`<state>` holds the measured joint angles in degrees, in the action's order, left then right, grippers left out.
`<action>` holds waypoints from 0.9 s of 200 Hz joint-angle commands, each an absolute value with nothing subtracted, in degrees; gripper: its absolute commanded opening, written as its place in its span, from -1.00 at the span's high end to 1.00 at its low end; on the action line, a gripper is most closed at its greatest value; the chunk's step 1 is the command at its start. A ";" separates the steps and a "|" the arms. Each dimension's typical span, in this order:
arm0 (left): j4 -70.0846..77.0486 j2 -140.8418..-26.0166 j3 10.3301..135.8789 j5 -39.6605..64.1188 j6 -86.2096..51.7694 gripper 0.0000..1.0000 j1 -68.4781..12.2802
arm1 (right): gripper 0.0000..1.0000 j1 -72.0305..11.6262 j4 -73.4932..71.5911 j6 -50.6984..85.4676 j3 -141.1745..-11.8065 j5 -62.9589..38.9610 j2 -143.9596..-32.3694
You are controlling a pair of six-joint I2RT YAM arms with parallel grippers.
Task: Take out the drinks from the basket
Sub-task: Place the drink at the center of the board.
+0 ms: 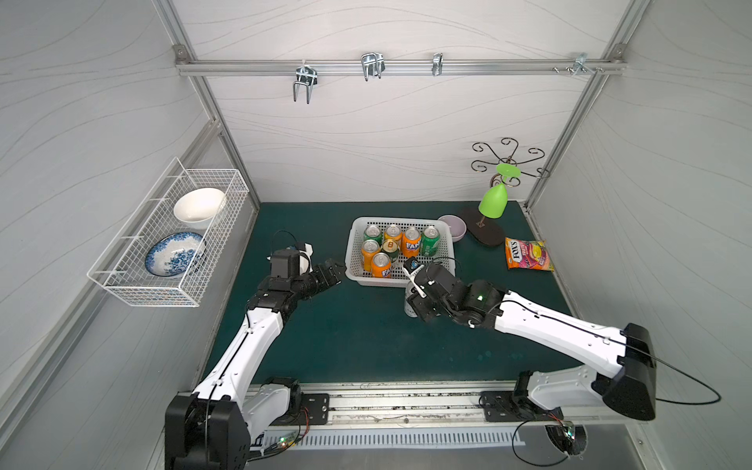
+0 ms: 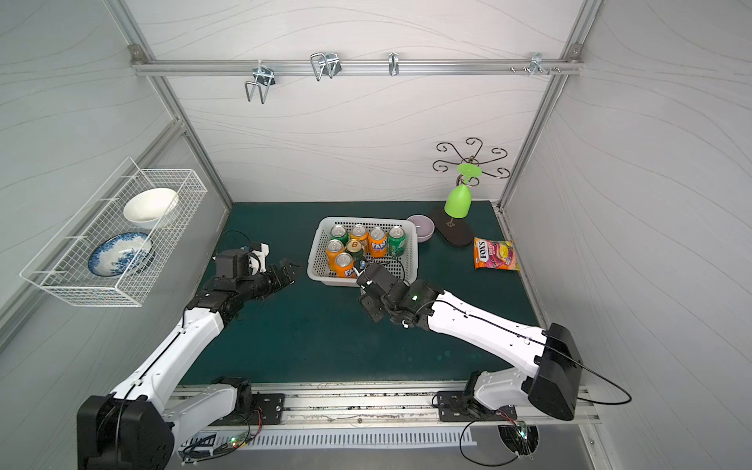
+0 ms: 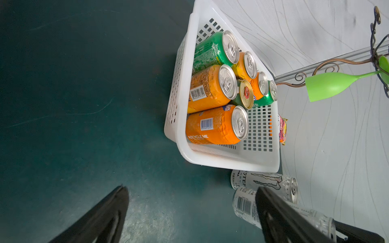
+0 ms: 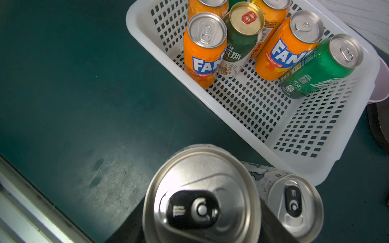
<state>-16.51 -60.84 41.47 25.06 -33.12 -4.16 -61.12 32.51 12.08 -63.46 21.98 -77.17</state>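
Next I should lower my right gripper to the bare mat by the basket's near side point(image 1: 402, 308) point(image 4: 206, 135) and release the Monster can, since that spot beside its twin is clear.
The white basket point(image 1: 353, 260) stands mid-mat and holds several upright drinks: orange Fanta cans point(image 1: 411, 243), green cans point(image 1: 430, 242) and a dark green gold-topped can point(image 4: 244, 31). My right gripper point(image 4: 202, 227) is shut on a white-silver Monster can point(image 4: 202, 202) just outside the basket's near side. A second Monster can point(image 4: 294, 207) stands right beside it, against the basket's near wall. Both cans show in the left wrist view, the held one point(image 3: 244, 207) and the other point(image 3: 263, 182). My left gripper point(image 3: 191, 188) is open and empty over the mat, left of the basket point(image 3: 179, 88).
A lilac bowl point(image 1: 453, 226) touches the basket's far right corner. Behind it a green glass point(image 1: 492, 201) hangs on a scrolled stand. A Fox's candy bag point(image 1: 529, 254) lies at the right. A wire rack point(image 1: 171, 240) with two bowls hangs on the left wall.
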 commanded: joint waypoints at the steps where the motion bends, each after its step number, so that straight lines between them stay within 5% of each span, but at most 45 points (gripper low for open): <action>1: -15.05 -60.34 41.66 24.96 -31.99 -0.97 -4.02 | 0.17 -61.28 23.98 14.24 -63.49 24.80 -78.63; 180: -14.50 -61.79 41.48 25.09 -31.86 -0.97 -3.96 | 0.04 -56.82 18.53 18.85 -60.49 23.52 -86.27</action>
<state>-16.51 -61.54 41.30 25.06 -33.01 -4.16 -57.23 22.28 17.69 -60.55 23.03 -86.70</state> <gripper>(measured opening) 0.985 0.593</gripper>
